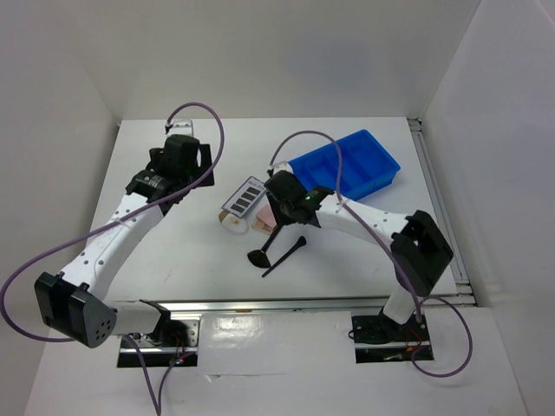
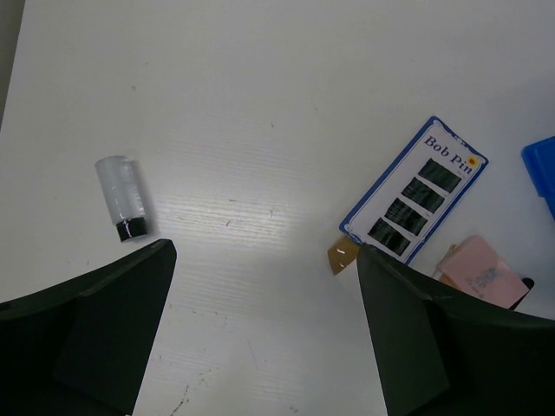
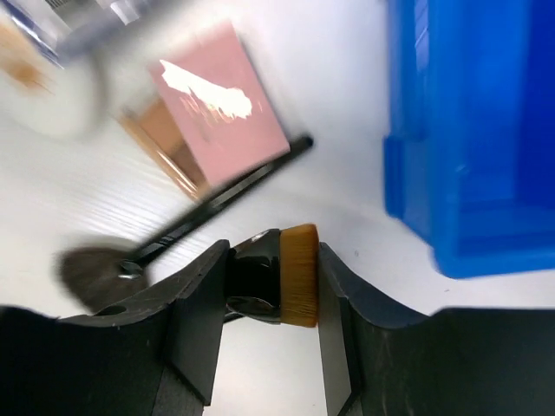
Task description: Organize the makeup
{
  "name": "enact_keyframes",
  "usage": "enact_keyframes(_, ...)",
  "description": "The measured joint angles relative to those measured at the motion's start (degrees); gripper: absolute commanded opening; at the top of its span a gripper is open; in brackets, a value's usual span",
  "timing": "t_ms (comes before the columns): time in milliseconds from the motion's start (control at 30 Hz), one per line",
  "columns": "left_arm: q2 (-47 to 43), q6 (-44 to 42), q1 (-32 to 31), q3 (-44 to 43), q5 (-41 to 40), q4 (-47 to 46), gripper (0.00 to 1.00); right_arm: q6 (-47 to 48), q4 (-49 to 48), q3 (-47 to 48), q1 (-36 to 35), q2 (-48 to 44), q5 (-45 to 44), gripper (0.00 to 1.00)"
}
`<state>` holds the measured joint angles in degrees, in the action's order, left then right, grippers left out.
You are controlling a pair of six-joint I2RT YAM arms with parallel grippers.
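Observation:
Outward and to the right in the top view, I will bring my right gripper over the tray's far section to release the brush with tan bristles, since that space is empty.
My right gripper [image 3: 273,277] is shut on a short, stubby black brush with tan bristles [image 3: 299,273], with both jaws touching it. A thin black brush [image 3: 217,199] with a grey fluffy head lies beside it, its handle tip next to the pink square compact [image 3: 221,104]. From above, the right gripper [image 1: 286,212] hangs over the compact [image 1: 265,222], and the two brushes [image 1: 282,256] show just in front of it. The white sponge [image 1: 232,223] lies by the bob pin card [image 1: 244,198]. My left gripper [image 2: 264,329] is open over bare table.
The blue compartmented tray [image 1: 347,165] stands at the back right, its wall [image 3: 468,130] close on the right of my right gripper. A clear tube with a black cap [image 2: 121,198] lies to the left of my left gripper. White walls enclose the table.

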<state>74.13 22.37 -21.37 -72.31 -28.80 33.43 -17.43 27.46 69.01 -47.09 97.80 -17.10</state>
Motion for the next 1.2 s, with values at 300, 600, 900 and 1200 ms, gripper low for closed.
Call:
enact_keyframes(300,0.00,-0.87,0.00,-3.37,-1.38,0.98,1.00,0.81,2.95,17.59,10.51,-0.26,-2.23,0.44)
enact_keyframes(600,0.15,-1.55,0.00,-6.86,-2.67,3.13,1.00,-0.83,5.35,40.17,34.49,18.84,-0.11,0.44)
enact_keyframes(900,2.23,-1.62,0.00,-7.19,-3.48,4.09,1.00,-2.71,10.34,44.98,42.71,29.92,0.42,0.48)
enact_keyframes(1200,2.93,-1.62,0.00,-7.19,-3.48,4.39,1.00,-4.00,10.29,45.29,44.65,29.99,-0.33,1.00)
